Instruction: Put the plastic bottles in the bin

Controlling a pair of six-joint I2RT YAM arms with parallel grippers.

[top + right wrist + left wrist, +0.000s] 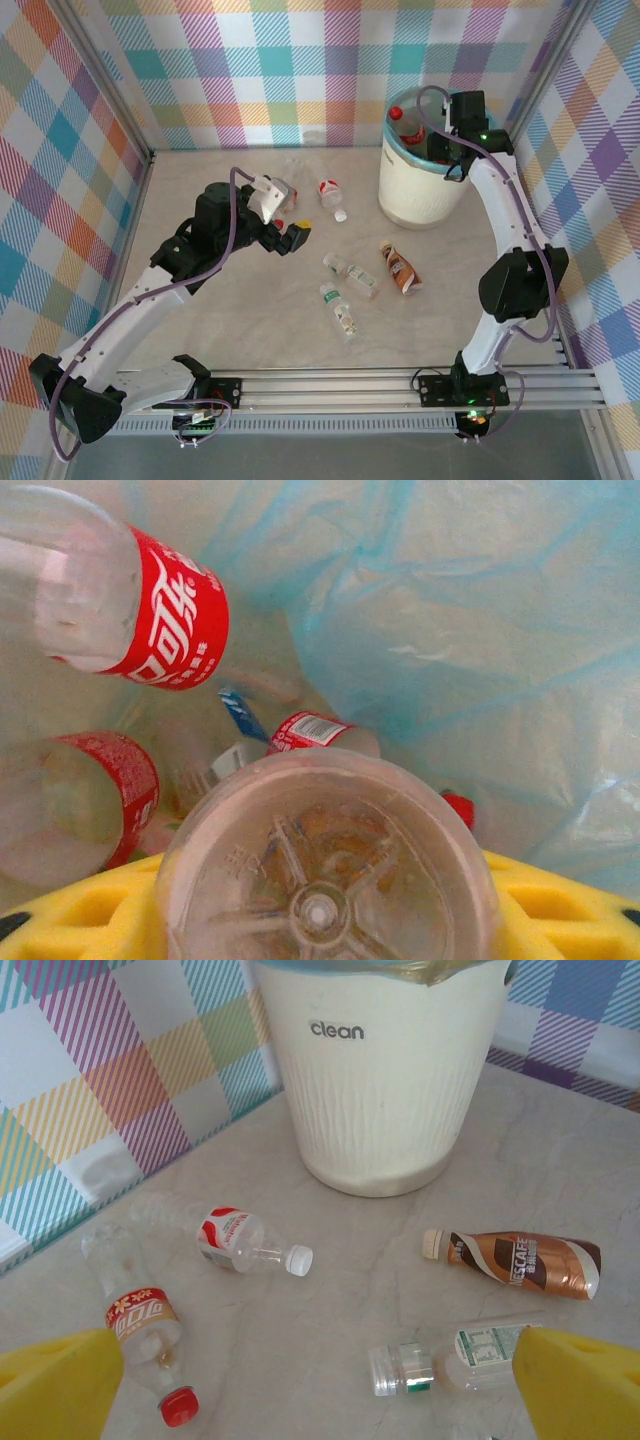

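Observation:
I need to keep my right gripper above the red-labelled bottles in the liner next and open its fingers to let go, as the clear plastic bottle (325, 865) is already over the bin's opening.
My right gripper (447, 150) hangs over the cream-white bin (422, 180), shut on a clear plastic bottle (325, 865) whose base faces the wrist camera. Its yellow fingers (560, 900) press both sides of that bottle. Below it, inside the bin's blue liner (480, 630), lie red-labelled bottles (150, 610) (90, 790). My left gripper (285, 225) hovers open above the table, holding nothing. Under it lie a red-capped bottle (140, 1320), a white-capped red-labelled bottle (240, 1242), a brown bottle (520, 1262) and a clear green-labelled bottle (450, 1358).
Another green-labelled bottle (340, 308) lies nearer the front rail (400, 385). Checked walls close the table on three sides. The bin stands in the far right corner, and the loose bottles lie between it and my left arm.

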